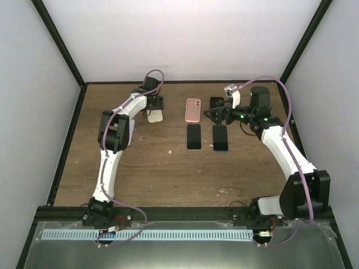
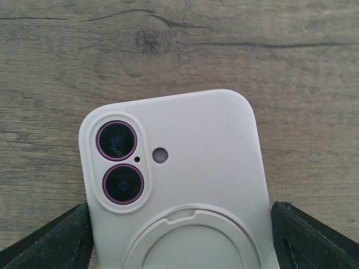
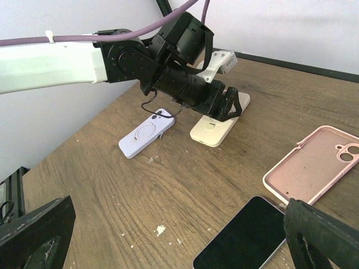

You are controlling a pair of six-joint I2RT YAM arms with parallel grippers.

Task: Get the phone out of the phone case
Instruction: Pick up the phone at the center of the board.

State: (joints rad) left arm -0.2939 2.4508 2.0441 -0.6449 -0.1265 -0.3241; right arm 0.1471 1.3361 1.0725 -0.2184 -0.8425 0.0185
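Note:
The case's lens end is near my left gripper's fingers, so next it moves back along the cream case [image 2: 185, 168] and closes on its long edges [image 2: 193, 255] beside the ring.
A cream phone case [image 2: 185, 168] with a round ring on its back lies face down on the wooden table at the far left [image 1: 155, 116]. The phone sits inside it; only its two purple-rimmed lenses [image 2: 116, 140] show through the cut-out. My left gripper [image 2: 179, 208] straddles the case, one black finger [image 2: 61, 238] against its left edge and the other against its right edge. In the right wrist view the same gripper [image 3: 216, 106] stands over the case [image 3: 216, 129]. My right gripper [image 3: 178, 232] hangs open above the table, holding nothing.
A lilac case [image 3: 145, 134] with a ring lies just left of the cream one. An empty pink case [image 1: 193, 110] lies at centre, with two dark-screened phones [image 1: 193, 137] [image 1: 220, 138] in front of it. Walls enclose the table [image 1: 168, 168].

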